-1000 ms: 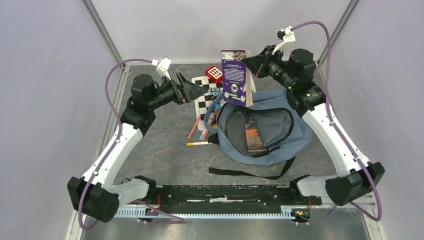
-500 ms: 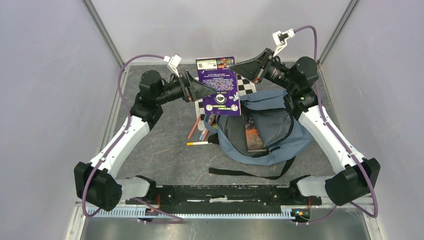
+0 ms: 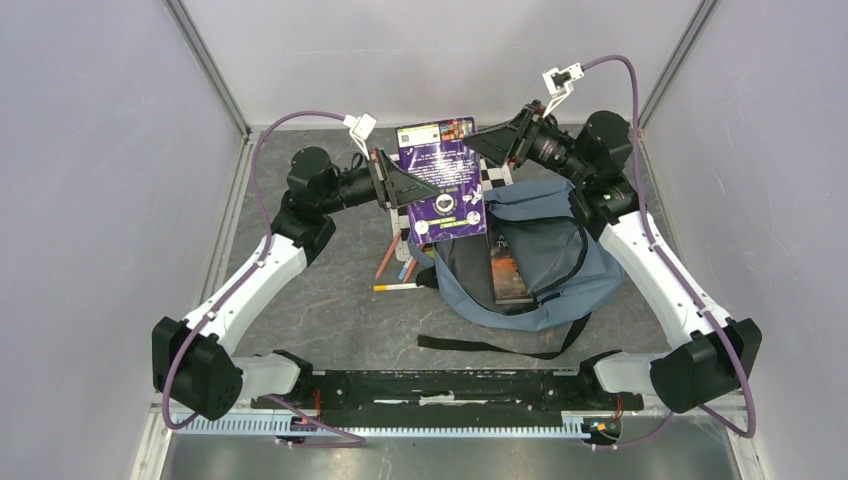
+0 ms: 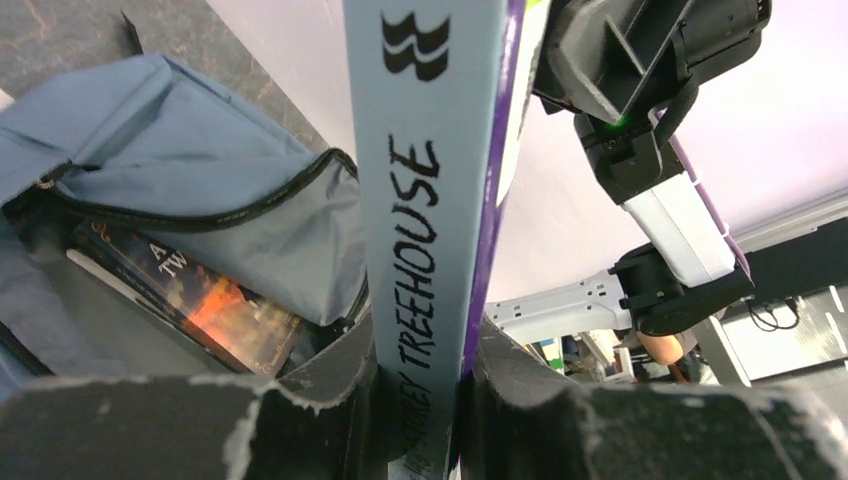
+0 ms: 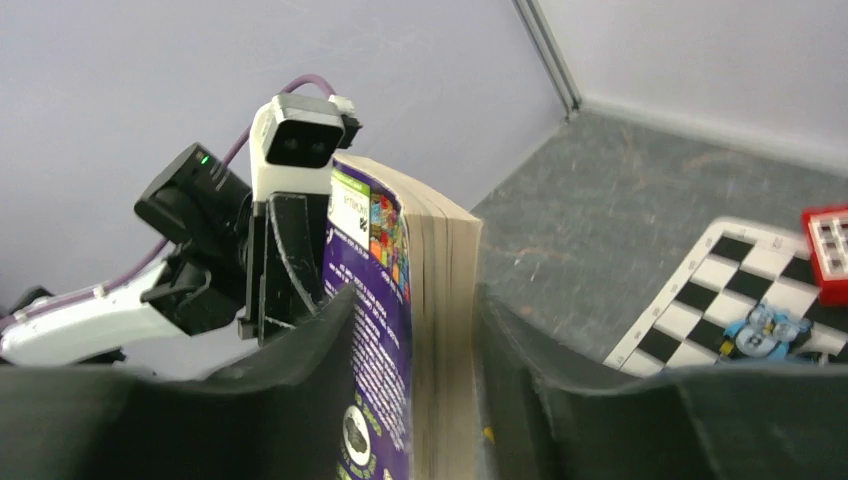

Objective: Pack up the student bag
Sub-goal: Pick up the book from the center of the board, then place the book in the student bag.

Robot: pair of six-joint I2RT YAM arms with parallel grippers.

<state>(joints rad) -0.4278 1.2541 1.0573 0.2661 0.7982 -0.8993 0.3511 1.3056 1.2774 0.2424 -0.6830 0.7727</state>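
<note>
I will lower my left gripper to the right in the top view and release the purple book [image 3: 440, 180] onto the dark book [image 3: 508, 268], since the bag is open below the gripper there.
A purple book [image 3: 440, 180] hangs in the air over the back of the table, between my two grippers. My left gripper [image 3: 405, 187] is shut on its grey spine [image 4: 430, 150], with both jaws pressed against it [image 4: 422, 345]. My right gripper [image 3: 485, 150] straddles the opposite page edge [image 5: 445, 250]; its fingertips stand at both faces [image 5: 416, 295], and whether they still press is unclear. The student bag [image 3: 560, 250], blue-grey, lies unzipped and open below, with a dark book [image 3: 505, 270] inside it [image 4: 190, 295].
A checkerboard mat [image 5: 740, 290] lies behind the bag, with a red cube [image 5: 828, 240] and a small blue toy [image 5: 760, 330] on it. Pencils [image 3: 390, 260] and a yellow one [image 3: 398, 287] lie left of the bag. A black strap [image 3: 500, 348] trails toward the arm bases.
The right arm swung the book left and tilted it flatter. The left arm reached in and its jaws closed on the spine.
</note>
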